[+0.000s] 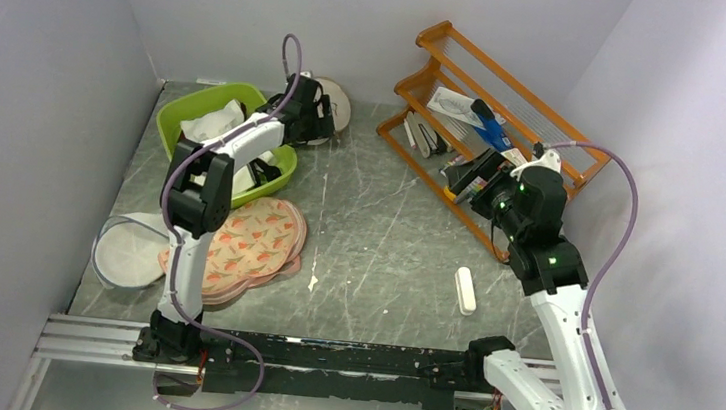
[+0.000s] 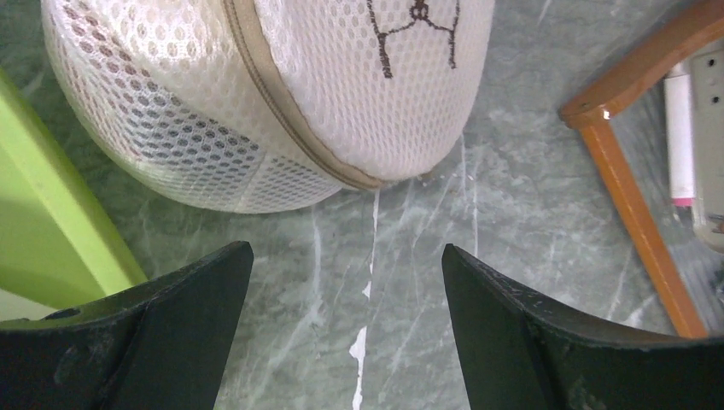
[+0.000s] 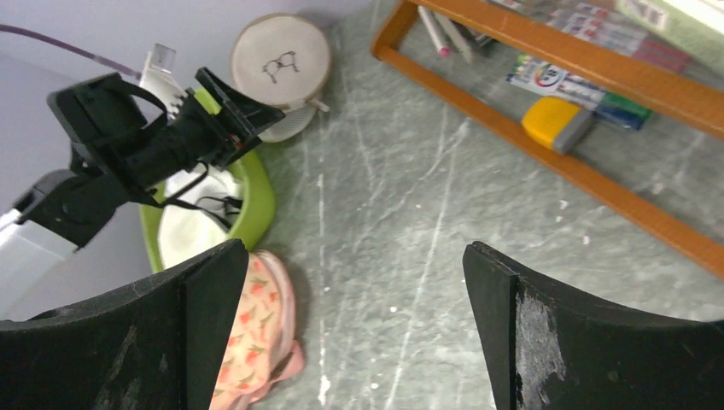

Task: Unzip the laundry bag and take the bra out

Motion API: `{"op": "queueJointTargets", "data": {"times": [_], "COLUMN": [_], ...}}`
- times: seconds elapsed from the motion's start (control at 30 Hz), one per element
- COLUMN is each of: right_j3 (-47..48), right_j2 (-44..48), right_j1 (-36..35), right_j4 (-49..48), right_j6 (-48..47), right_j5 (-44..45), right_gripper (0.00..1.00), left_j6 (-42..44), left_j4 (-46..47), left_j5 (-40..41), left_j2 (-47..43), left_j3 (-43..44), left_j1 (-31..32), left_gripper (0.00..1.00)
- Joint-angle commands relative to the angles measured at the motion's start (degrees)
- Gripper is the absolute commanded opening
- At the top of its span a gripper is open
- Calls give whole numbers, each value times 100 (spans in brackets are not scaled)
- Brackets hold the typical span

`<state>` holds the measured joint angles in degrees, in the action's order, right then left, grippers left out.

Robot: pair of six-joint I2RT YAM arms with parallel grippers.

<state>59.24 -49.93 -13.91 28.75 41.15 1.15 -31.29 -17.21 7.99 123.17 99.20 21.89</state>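
My left gripper moves outward next onto the mesh fold at the near end (image 1: pixel 335 137) (image 2: pixel 365 177) of the beige zipper band, since its fingers stop short of the bag.
The laundry bag (image 1: pixel 340 103) is a round white mesh drum at the back of the table, next to the green basin. In the left wrist view it (image 2: pixel 282 94) fills the top, with a beige zipper band and part of the black bra drawing (image 2: pixel 414 34). My left gripper (image 2: pixel 346 249) is open and empty, its fingertips just short of the bag and above bare table. It also shows in the top view (image 1: pixel 319 120). My right gripper (image 3: pixel 354 248) is open and empty, held high near the rack (image 1: pixel 470 180). No red bra shows in any view.
A green basin (image 1: pixel 197 109) holds white garments and black straps. Peach fruit-printed pads (image 1: pixel 255 240) and a plain white round bag (image 1: pixel 128 253) lie at the left. An orange wooden rack (image 1: pixel 494 107) with small items stands at the back right. A white oblong object (image 1: pixel 465 290) lies near the right arm.
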Motion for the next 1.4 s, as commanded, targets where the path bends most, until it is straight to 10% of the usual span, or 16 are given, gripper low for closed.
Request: {"op": "queueJointTargets", "data": {"times": [0.0, 0.07, 0.17, 0.47, 1.0, 1.37], "right_j3": [-153, -348, -482, -641, -1263, -2153], "right_j2": [243, 283, 285, 37, -138, -666], "right_j1": [46, 43, 45, 46, 42, -138], "right_j4": [-189, -230, -289, -429, -830, -2409], "right_j6": [-774, -800, -794, -706, -1423, -1516], "right_j5": [426, 458, 398, 39, -282, -1627], "right_gripper": [100, 100, 100, 100, 100, 100], "left_j6": [111, 136, 177, 188, -120, -873], "left_j4": [-152, -105, -108, 121, -191, 585], "left_j5": [224, 301, 467, 712, -203, -3044], "left_j2": [332, 424, 597, 912, 789, -981], "left_j3": [566, 682, 944, 1336, 1565, -651], "left_j1": [-27, -27, -27, -27, -52, -132], "left_gripper": [94, 99, 82, 96, 11, 7]}}
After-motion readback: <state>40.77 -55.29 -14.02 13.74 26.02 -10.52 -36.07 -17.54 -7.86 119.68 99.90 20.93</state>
